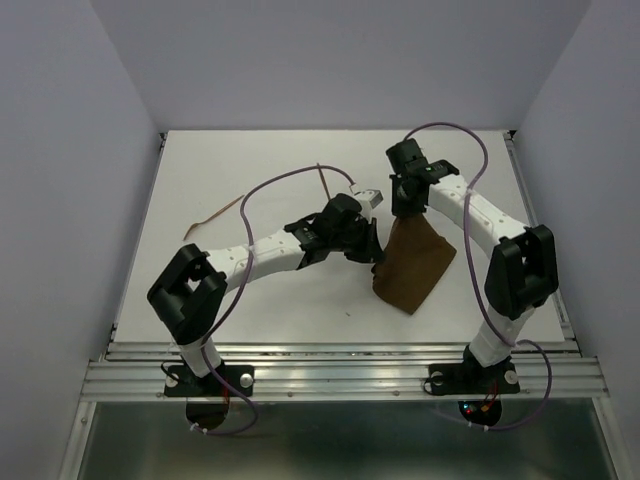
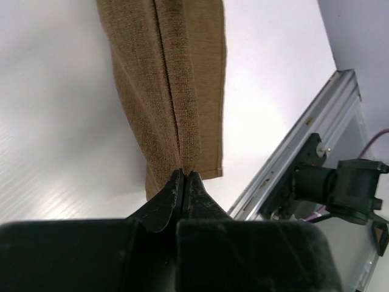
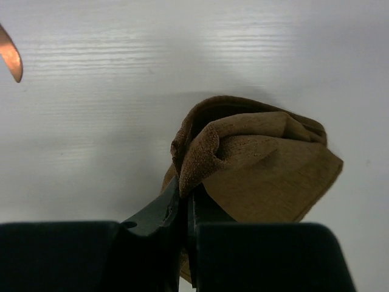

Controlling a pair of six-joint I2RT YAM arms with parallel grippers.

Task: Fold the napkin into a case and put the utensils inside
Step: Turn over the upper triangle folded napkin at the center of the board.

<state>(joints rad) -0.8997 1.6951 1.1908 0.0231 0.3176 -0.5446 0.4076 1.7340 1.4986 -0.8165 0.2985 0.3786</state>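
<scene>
The napkin (image 1: 413, 265) hangs slanted from both my grippers, so its edge will next be lowered back and to the left in the top view by my left gripper, onto the bare tabletop, and released there.
The dark brown napkin (image 1: 413, 265) hangs folded from both my grippers over the table's middle right. My left gripper (image 1: 374, 243) is shut on its left edge; in the left wrist view the cloth (image 2: 170, 85) stretches away from the closed tips (image 2: 184, 174). My right gripper (image 1: 404, 208) is shut on the napkin's far corner, and the right wrist view shows the cloth (image 3: 261, 164) bunched over the tips (image 3: 187, 193). One reddish-brown utensil (image 1: 215, 216) lies at the far left, another (image 1: 324, 182) behind the left wrist. A utensil tip (image 3: 12, 58) shows in the right wrist view.
The metal rail (image 1: 340, 352) runs along the table's near edge. Purple cables (image 1: 270, 190) loop over both arms. White walls (image 1: 60, 150) enclose the table on three sides.
</scene>
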